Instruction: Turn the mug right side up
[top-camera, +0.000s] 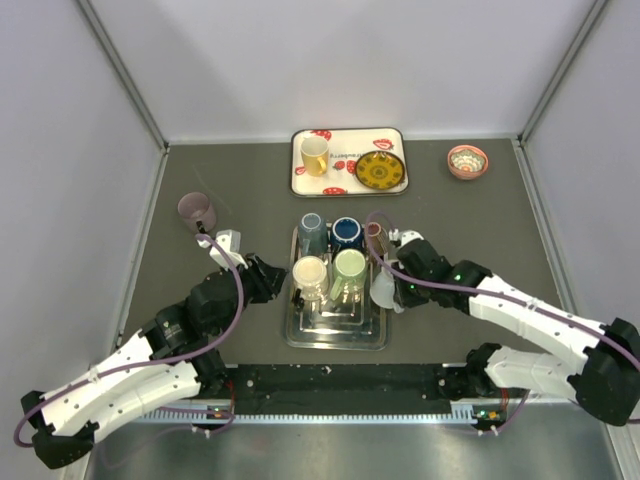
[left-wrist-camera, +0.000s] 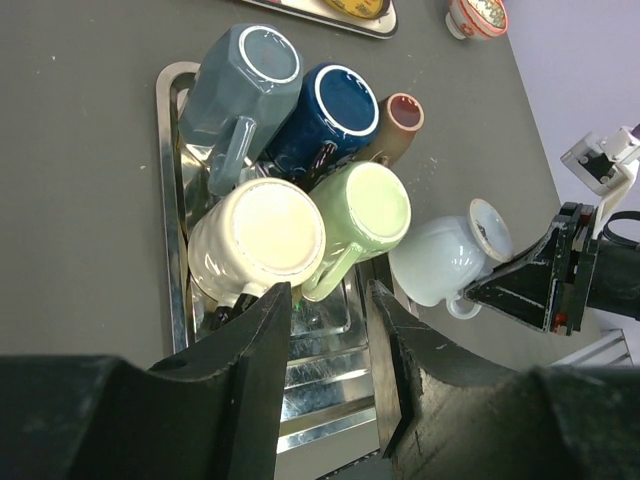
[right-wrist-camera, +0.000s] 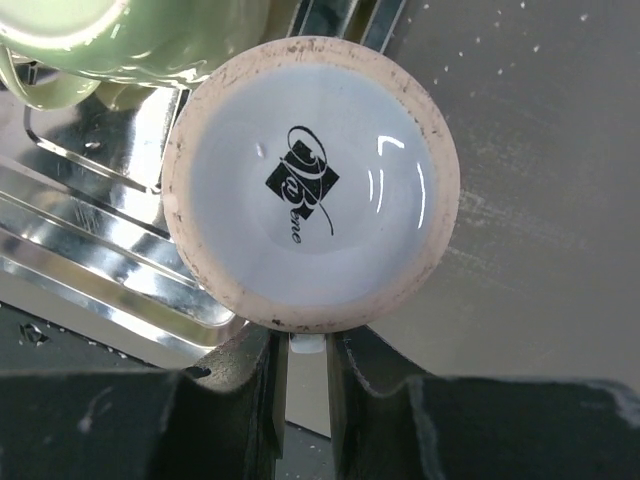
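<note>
My right gripper moves back across the rack next, then lowers the blue-white mug onto the rack's near corner (top-camera: 311, 324) beside the cream mug, since that corner is empty.
The pale blue-white mug (top-camera: 383, 288) is held tilted in the air at the right edge of the metal rack (top-camera: 335, 335). In the right wrist view its round base (right-wrist-camera: 310, 185), with a black logo, faces the camera. My right gripper (right-wrist-camera: 305, 345) is shut on the mug's handle; it also shows in the top view (top-camera: 405, 285). In the left wrist view the mug (left-wrist-camera: 440, 260) points its base towards the right arm. My left gripper (left-wrist-camera: 330, 300) is open and empty just left of the rack, close to the cream mug (left-wrist-camera: 262, 238).
The rack holds upside-down grey-blue (top-camera: 312, 233), navy (top-camera: 346, 232), cream (top-camera: 309, 275) and green (top-camera: 349, 268) mugs, with a brown cup (top-camera: 375, 232) beside them. A purple cup (top-camera: 195, 210) stands far left. A tray (top-camera: 348, 185) with a yellow mug and plate, and a small bowl (top-camera: 467, 160), sit at the back.
</note>
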